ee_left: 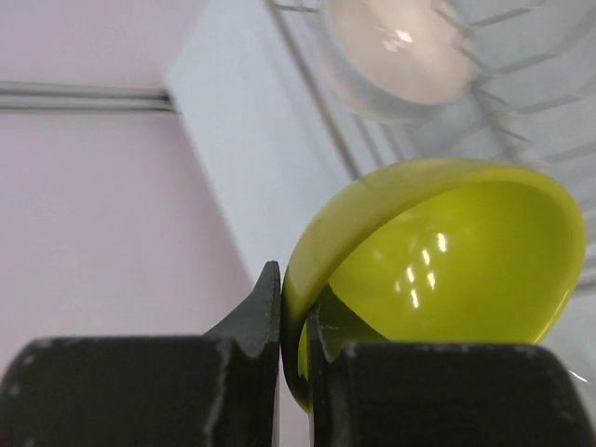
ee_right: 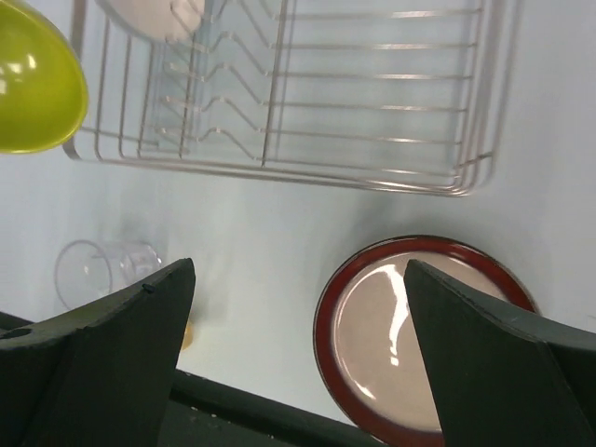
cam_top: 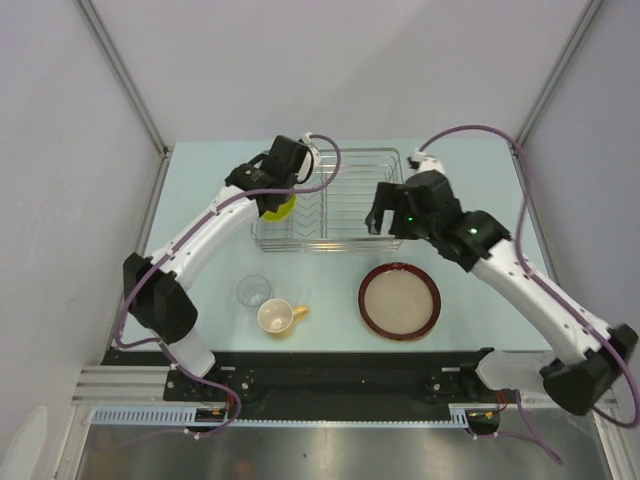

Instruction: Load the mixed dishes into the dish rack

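My left gripper lowers into the rack's near corner (cam_top: 277, 230) below, beside the white bowl, next and releases the lime-green bowl where the wires stand bare.
My left gripper (cam_top: 277, 192) (ee_left: 293, 298) is shut on the rim of the lime-green bowl (cam_top: 279, 207) (ee_left: 447, 261) and holds it tilted over the left end of the silver dish rack (cam_top: 350, 215) (ee_right: 372, 93). The bowl also shows in the right wrist view (ee_right: 33, 84). A white bowl (ee_left: 396, 56) (ee_right: 154, 14) sits in the rack's left part. My right gripper (cam_top: 384, 222) (ee_right: 298, 279) is open and empty above the table, just in front of the rack. The red-rimmed beige plate (cam_top: 400, 300) (ee_right: 410, 335) lies below it. The cream floral plate is out of view.
The clear glass (cam_top: 253, 291) (ee_right: 93, 270) and the tan-yellow mug (cam_top: 278, 316) stand on the table in front of the rack's left end. Grey walls close in on both sides. A black rail (cam_top: 330, 375) runs along the near edge.
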